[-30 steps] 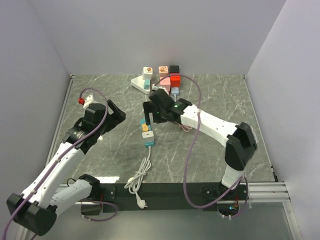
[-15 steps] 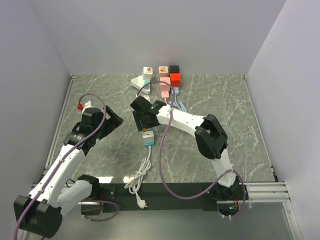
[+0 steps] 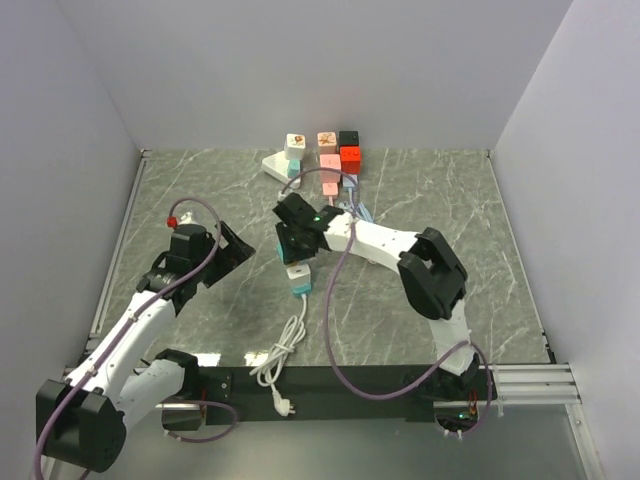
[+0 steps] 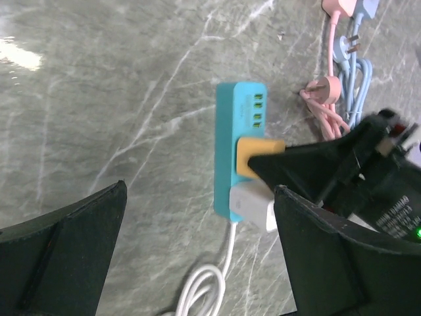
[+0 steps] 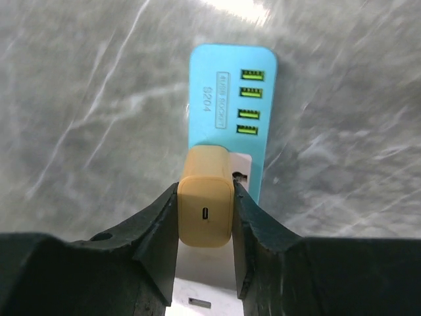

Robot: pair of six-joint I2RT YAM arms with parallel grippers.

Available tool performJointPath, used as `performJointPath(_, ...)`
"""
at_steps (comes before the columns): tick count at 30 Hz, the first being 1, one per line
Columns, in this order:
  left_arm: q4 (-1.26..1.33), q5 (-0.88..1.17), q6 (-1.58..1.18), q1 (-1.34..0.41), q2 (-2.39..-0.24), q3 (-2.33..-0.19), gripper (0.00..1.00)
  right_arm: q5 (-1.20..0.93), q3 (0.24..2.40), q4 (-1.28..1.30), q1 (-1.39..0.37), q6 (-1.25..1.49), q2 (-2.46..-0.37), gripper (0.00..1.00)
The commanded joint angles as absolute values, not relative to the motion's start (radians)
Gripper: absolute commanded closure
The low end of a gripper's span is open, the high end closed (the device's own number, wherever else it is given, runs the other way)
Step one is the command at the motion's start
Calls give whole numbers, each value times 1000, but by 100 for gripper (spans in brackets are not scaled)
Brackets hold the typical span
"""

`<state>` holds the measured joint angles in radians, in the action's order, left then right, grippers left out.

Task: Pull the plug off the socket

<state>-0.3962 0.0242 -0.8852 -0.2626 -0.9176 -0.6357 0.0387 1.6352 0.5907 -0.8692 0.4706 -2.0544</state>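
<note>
My right gripper should next lift the yellow plug, move across to the right in the top view, lower the plug and let go of it there. That spot is clear tabletop by the wall [image 3: 456, 207].
A teal socket strip [image 3: 299, 284] [image 5: 230, 79] lies mid-table with a yellow plug [image 5: 205, 209] [image 4: 255, 155] and a white plug [image 4: 252, 204] standing in it. My right gripper [image 5: 205, 192] [image 3: 297, 248] is directly over the strip, shut on the yellow plug, one finger pressed against each side. The plug still sits in the strip. My left gripper [image 3: 230, 250] [image 4: 200, 253] hovers to the left of the strip, wide open and holding nothing.
The strip's white cord [image 3: 272, 362] coils toward the near edge. At the back stand a white strip [image 3: 276, 165] and several coloured adapters [image 3: 340, 152]. Pink and blue cables [image 4: 332, 99] lie just beyond the teal strip. Walls enclose three sides.
My right gripper came down over the teal strip and closed on the yellow plug. The left arm moved down, staying open.
</note>
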Motion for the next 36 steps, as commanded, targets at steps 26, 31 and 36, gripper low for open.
performJointPath(26, 11, 258, -1006, -261, -1195, -540, 2, 41, 1155, 397, -582, 600, -1419, 100)
performJointPath(31, -64, 259, -931, -261, -1195, -572, 2, 426, 1094, 670, -335, 666, -1330, 100)
performJointPath(36, -66, 284, -911, -261, -1224, -580, 3, 693, 1048, 807, -143, 692, -1382, 100)
